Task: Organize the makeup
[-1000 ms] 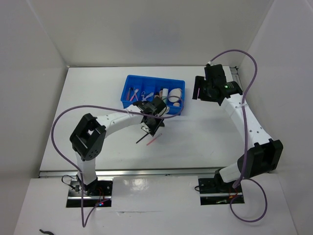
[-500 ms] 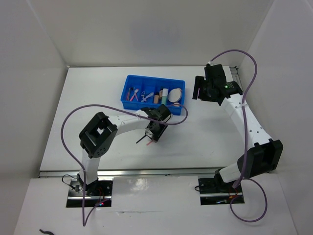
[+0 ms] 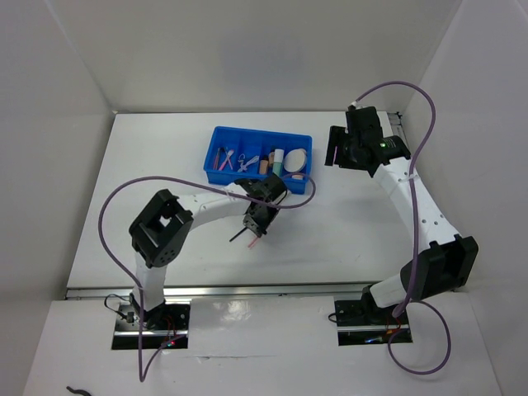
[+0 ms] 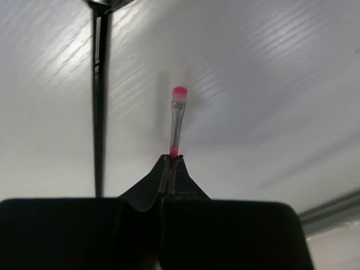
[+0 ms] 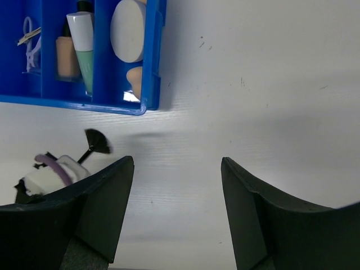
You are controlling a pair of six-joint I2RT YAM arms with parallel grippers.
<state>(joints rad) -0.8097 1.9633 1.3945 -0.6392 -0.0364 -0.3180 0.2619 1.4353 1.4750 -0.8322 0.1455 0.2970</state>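
My left gripper lifts the pink-tipped stick outward next, to the left in the top view, over the blue tray's end section, because other thin sticks (image 3: 223, 157) already lie there.
My left gripper (image 3: 255, 230) is shut on a thin pink-tipped stick (image 4: 176, 120), seen in the left wrist view with its pink tip pointing away over the table. A black brush (image 4: 99, 101) lies on the table just left of it; it also shows in the top view (image 3: 240, 235) and its fan head in the right wrist view (image 5: 97, 141). The blue tray (image 3: 214, 139) holds a beige bottle (image 5: 66, 56), a mint-green tube (image 5: 84, 50), a round cream puff (image 5: 129, 30), a peach sponge (image 5: 134, 79) and thin sticks (image 3: 223, 157). My right gripper (image 5: 177, 185) is open and empty, right of the tray.
White walls enclose the table on the left, back and right. The left arm's purple cable (image 3: 297, 202) loops just in front of the tray. The table's front edge has a metal rail (image 3: 247, 289).
The left gripper came down from beside the tray to the table and closed on the pink-tipped stick. The right arm has not moved.
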